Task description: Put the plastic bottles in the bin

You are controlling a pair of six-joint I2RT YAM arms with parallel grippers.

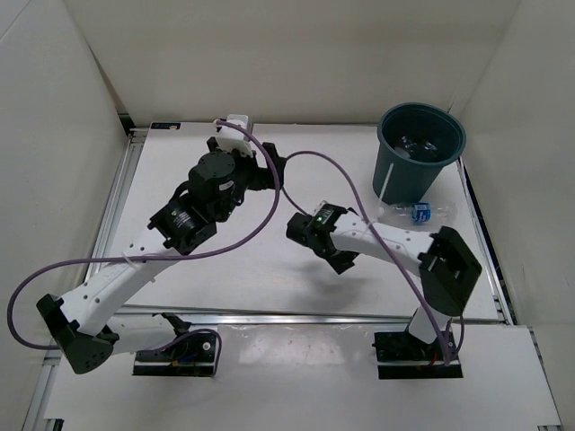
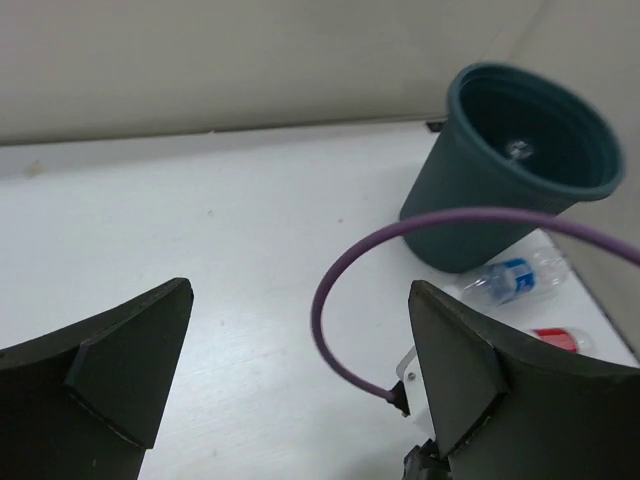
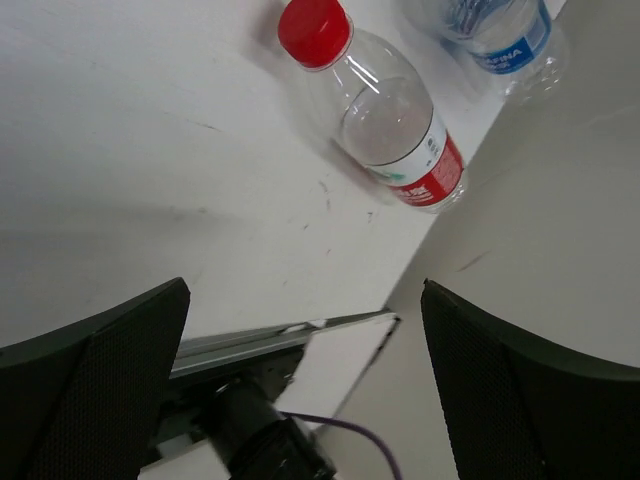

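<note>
The red-capped bottle's clear body (image 3: 373, 98) lies below my right gripper, to the right in the top view, so the gripper lowers to that side onto it next.
The dark teal bin (image 1: 420, 154) (image 2: 520, 160) stands at the back right, and clear plastic glints inside it (image 1: 418, 144). A blue-labelled bottle (image 1: 418, 213) (image 2: 510, 278) (image 3: 500, 35) lies on the table just in front of the bin. Beside it lies a red-capped, red-labelled bottle (image 3: 385, 115) (image 2: 555, 338). My left gripper (image 1: 269, 171) (image 2: 300, 370) hovers open at mid-table, facing the bin, with nothing between its fingers. My right gripper (image 1: 340, 259) (image 3: 305, 380) is open and empty too, a short way from both bottles.
A purple cable (image 2: 335, 310) loops across the left wrist view in front of the bin. White walls enclose the table on the left, back and right (image 3: 560, 250). A metal rail (image 1: 305, 314) runs along the table's near edge.
</note>
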